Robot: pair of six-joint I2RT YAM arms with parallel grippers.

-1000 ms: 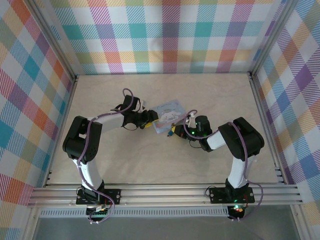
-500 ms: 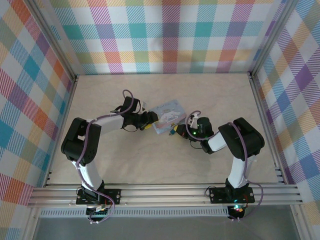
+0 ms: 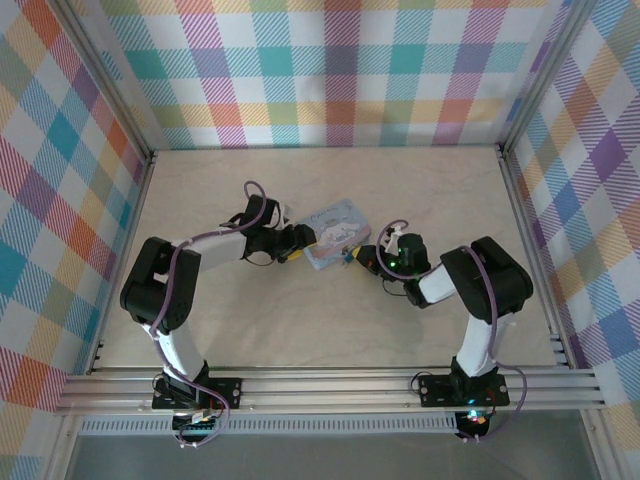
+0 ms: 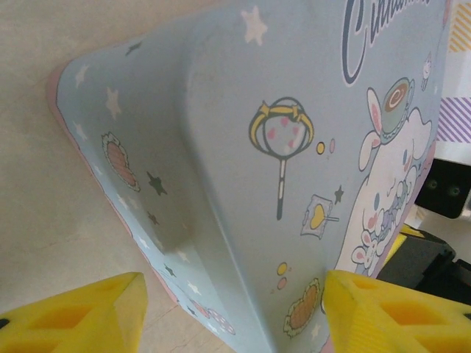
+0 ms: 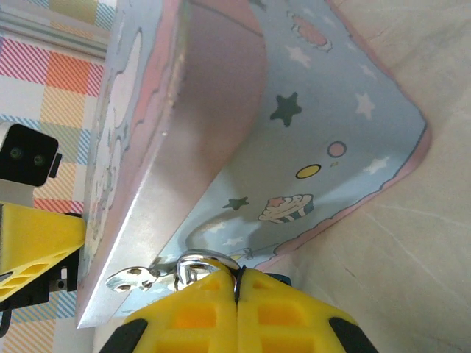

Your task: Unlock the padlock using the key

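The robot's right gripper should back away from the tin and go down to let go of the padlock on the open tabletop, which is empty below and behind this gripper.
The pale blue cartoon tin lies mid-table between both grippers. My left gripper is at its left end, open, its yellow fingers spread either side of the tin's corner; the left finger stands clear of the rim. My right gripper presses up to the tin's side wall. It is shut on a thin dark sliver, seemingly the key. A silver ring with a small silver tab sticks out above the pads. A blue-green speck of the padlock peeks from behind the right finger.
Pale marble-look tabletop stretches behind and to both sides, enclosed by checked walls and a metal frame along the front. The left gripper's yellow finger and its camera show beyond the tin in the right wrist view.
My right gripper has slid a little right and away from the tin's front corner. The tin has turned slightly. The left arm has barely moved.
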